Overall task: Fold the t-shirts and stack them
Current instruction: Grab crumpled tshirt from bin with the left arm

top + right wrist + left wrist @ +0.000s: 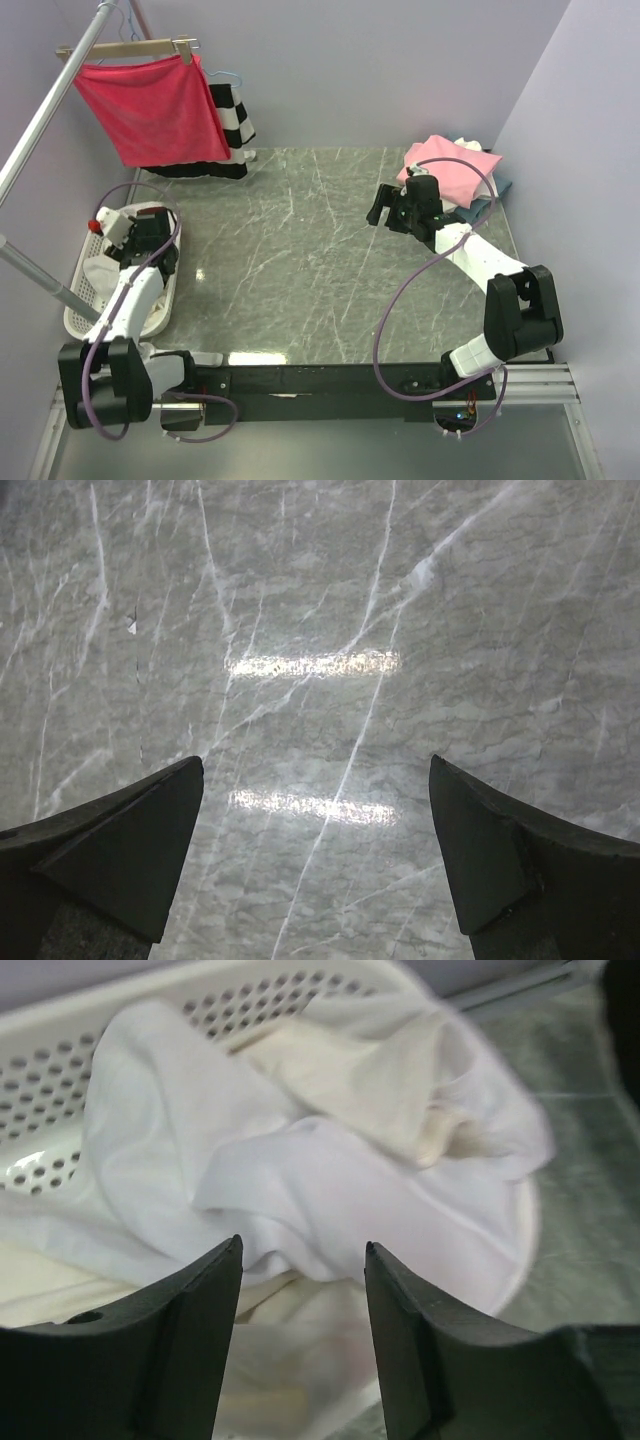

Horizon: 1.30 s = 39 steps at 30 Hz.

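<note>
The white cloth's raised fold (301, 1237) lies between the open fingers of my left gripper, so I should lower that gripper into the basket next and then close it on the fold.
Crumpled white t-shirts (300, 1170) lie in a white perforated basket (82, 302) at the table's left edge; the basket wall also shows in the left wrist view (60, 1080). My left gripper (128, 232) hangs over the basket, and in its wrist view the gripper (303, 1250) is open and empty just above the white cloth. A folded stack with a pink t-shirt (455, 172) on top of white and blue-grey ones sits at the far right. My right gripper (382, 206) is left of that stack, open and empty (316, 765) over bare marble.
A red cloth (150, 105) on a wooden hanger and a black-and-white striped garment (232, 125) hang at the back left from a metal rail (45, 110). The grey marble table (300, 260) lies between the arms.
</note>
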Tool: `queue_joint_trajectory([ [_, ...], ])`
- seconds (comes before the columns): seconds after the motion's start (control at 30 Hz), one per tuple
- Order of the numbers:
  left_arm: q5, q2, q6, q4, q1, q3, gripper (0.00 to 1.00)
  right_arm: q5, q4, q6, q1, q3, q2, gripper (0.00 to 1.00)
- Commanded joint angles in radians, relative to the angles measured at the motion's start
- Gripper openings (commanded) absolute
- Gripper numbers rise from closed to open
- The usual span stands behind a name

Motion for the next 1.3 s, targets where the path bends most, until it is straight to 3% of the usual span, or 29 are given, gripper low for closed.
queue_joint_trajectory([
  [0.0, 0.026, 0.054, -0.071, 0.045, 0.060, -0.019, 0.57, -0.017, 0.010, -0.006, -0.003, 0.023, 0.004, 1.00],
  [0.1, 0.077, 0.097, -0.078, 0.073, 0.107, -0.032, 0.55, -0.030, 0.014, -0.001, -0.002, 0.024, 0.018, 1.00],
  [0.2, 0.123, 0.113, -0.068, 0.128, 0.136, -0.063, 0.42, -0.047, 0.022, 0.005, -0.003, 0.027, 0.030, 1.00],
  [0.23, 0.131, 0.113, -0.065, 0.136, 0.142, -0.069, 0.28, -0.051, 0.024, 0.007, -0.003, 0.026, 0.033, 1.00],
  [0.33, 0.160, 0.101, -0.060, 0.157, 0.170, -0.082, 0.01, -0.056, 0.025, 0.005, -0.002, 0.027, 0.047, 1.00],
  [0.7, 0.250, -0.079, 0.064, 0.133, 0.192, 0.046, 0.02, -0.065, 0.027, -0.007, -0.002, 0.035, 0.093, 1.00],
  [0.73, 0.291, -0.097, 0.110, 0.131, 0.193, 0.062, 0.15, -0.067, 0.028, -0.007, -0.002, 0.036, 0.097, 1.00],
  [0.77, 0.295, -0.104, 0.115, 0.104, 0.193, 0.096, 0.12, -0.073, 0.030, -0.006, -0.005, 0.035, 0.102, 1.00],
  [0.8, 0.296, -0.108, 0.118, 0.094, 0.193, 0.109, 0.01, -0.074, 0.036, -0.004, -0.002, 0.033, 0.104, 1.00],
  [1.03, 0.375, -0.200, 0.146, 0.108, 0.193, 0.107, 0.01, -0.085, 0.037, -0.001, -0.002, 0.041, 0.128, 1.00],
  [1.13, 0.511, -0.208, 0.156, 0.155, 0.193, 0.115, 0.01, -0.077, 0.042, 0.001, -0.002, 0.035, 0.128, 1.00],
  [1.27, 0.883, -0.174, 0.149, 0.274, 0.184, 0.188, 0.01, -0.067, 0.041, 0.001, -0.002, 0.041, 0.137, 1.00],
])
